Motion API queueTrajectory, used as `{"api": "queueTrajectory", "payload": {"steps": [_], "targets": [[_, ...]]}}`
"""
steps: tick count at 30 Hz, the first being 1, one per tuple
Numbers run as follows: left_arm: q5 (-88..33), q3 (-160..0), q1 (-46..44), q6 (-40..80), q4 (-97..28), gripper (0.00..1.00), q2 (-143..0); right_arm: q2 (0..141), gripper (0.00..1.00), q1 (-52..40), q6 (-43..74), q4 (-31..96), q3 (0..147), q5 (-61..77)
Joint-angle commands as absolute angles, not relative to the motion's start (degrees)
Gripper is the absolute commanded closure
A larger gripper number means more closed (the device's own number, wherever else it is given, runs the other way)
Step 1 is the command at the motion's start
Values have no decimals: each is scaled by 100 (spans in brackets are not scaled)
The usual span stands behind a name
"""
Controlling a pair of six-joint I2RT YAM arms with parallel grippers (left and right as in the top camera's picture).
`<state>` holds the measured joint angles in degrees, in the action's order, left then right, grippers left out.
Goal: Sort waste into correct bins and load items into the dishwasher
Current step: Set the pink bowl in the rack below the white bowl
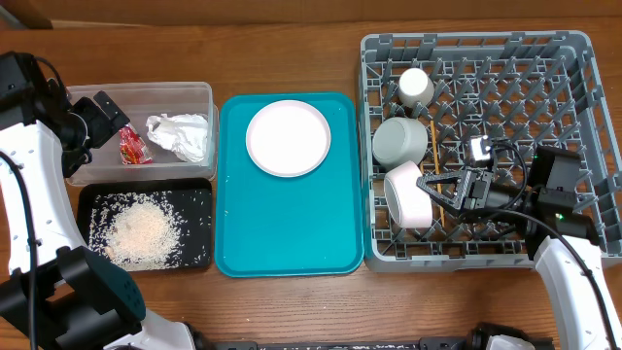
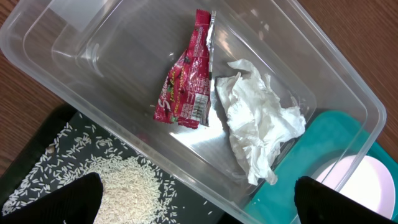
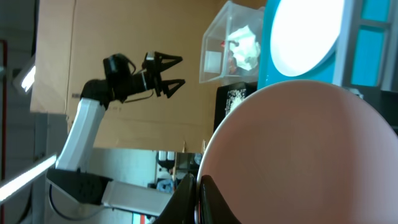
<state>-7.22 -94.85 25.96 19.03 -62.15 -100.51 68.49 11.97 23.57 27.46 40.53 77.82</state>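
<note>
The rack's wires beside the grey bowl are empty, so my right gripper will move toward the rack's edge by the teal tray and then lower the pale bowl there.
In the grey dishwasher rack point(image 1: 583, 117), my right gripper point(image 1: 426, 185) point(image 3: 198, 190) is shut on the rim of a pale bowl point(image 1: 406, 197) point(image 3: 298, 155) that lies on its side. A grey bowl point(image 1: 398, 141) and a small cup point(image 1: 416, 86) sit behind it, with the chopsticks point(image 1: 443, 173) lying beside the gripper. The white plate point(image 1: 288, 138) point(image 3: 308, 34) rests on the teal tray point(image 1: 243, 233). Over the left end of the clear tub point(image 1: 194, 92) point(image 2: 336, 81), my left gripper point(image 1: 99, 119) point(image 2: 208, 208) hangs open. The tub holds the red wrapper point(image 1: 134, 148) point(image 2: 185, 84) and the white napkin point(image 1: 181, 136) point(image 2: 258, 118). Rice point(image 1: 144, 231) point(image 2: 124, 186) lies in the black tray point(image 1: 199, 255).
The teal tray point(image 2: 311, 168) lies between the two bins and the rack. My left arm's white link point(image 1: 29, 194) runs down the table's left edge. Wooden tabletop borders everything.
</note>
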Motion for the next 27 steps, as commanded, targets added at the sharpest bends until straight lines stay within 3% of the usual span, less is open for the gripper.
{"api": "queueTrajectory", "payload": {"steps": [1,7,11,17,27], "targets": [[-687,-9476,2574,1778,-6215,0,-9898,6838,96,1205,2950,2681,3929,7548],[-687,-9476,2574,1778,-6217,0,-9898,6838,96,976,3747,2130,3852,7463],[-687,-9476,2574,1778,-6215,0,-9898,6838,96,419,5078,825,3852,7277],[-687,-9476,2574,1778,-6215,0,-9898,6838,96,5,4934,1240,3850,6611],[-687,-9476,2574,1778,-6215,0,-9898,6838,96,191,4397,1754,3841,6217]]}}
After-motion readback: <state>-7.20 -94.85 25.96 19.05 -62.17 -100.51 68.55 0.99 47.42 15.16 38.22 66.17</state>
